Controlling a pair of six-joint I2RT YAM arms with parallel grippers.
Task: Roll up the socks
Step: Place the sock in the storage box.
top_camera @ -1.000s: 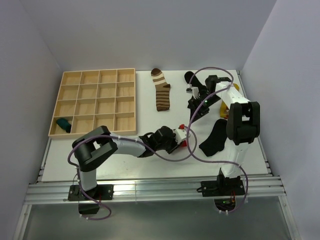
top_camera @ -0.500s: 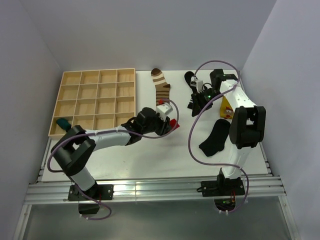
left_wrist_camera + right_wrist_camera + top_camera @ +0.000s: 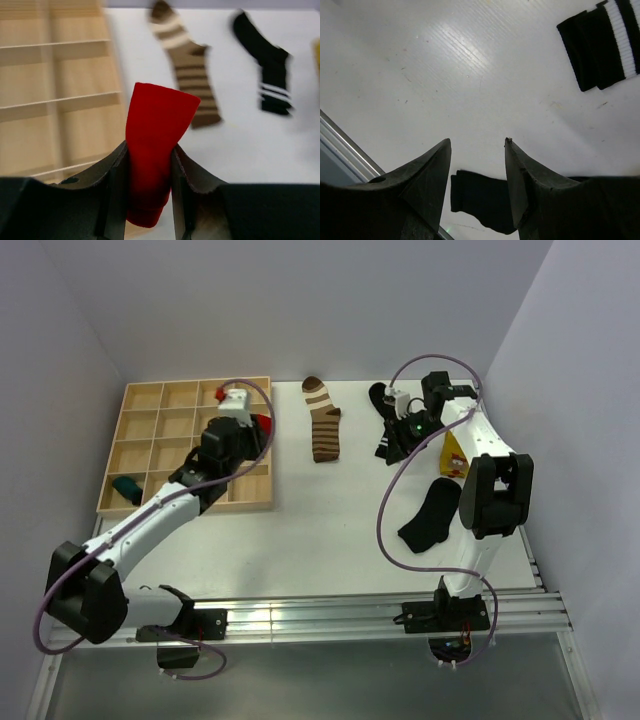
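Observation:
Next, my left gripper shifts to the left in the top view, then down into the section of the tray just outward of the teal sock point(image 3: 127, 488) to release, because it stands empty.
My left gripper point(image 3: 255, 425) is shut on a rolled red sock point(image 3: 263, 424) and holds it above the right-hand column of the wooden tray point(image 3: 160, 455). In the left wrist view the red sock point(image 3: 157, 130) sits clamped between the fingers point(image 3: 112, 190). My right gripper point(image 3: 398, 440) is open and empty over the black sock with white bands point(image 3: 379, 395), which also shows in the right wrist view point(image 3: 602, 45). A brown-cream striped sock point(image 3: 323, 422) lies flat at the back middle. A plain black sock point(image 3: 430, 515) and a yellow sock point(image 3: 453, 455) lie at the right. A rolled teal sock point(image 3: 127, 488) sits in a tray compartment.
The tray has several open compartments at the back left. The right arm's purple cable loops over the table's right half. The right wrist view shows the plain black sock point(image 3: 480, 200) below the jaws and the table's metal edge point(image 3: 340, 145).
My left arm has swung from the table's middle back and left to the tray, carrying the red sock. My right gripper has shifted slightly back over the black banded sock.

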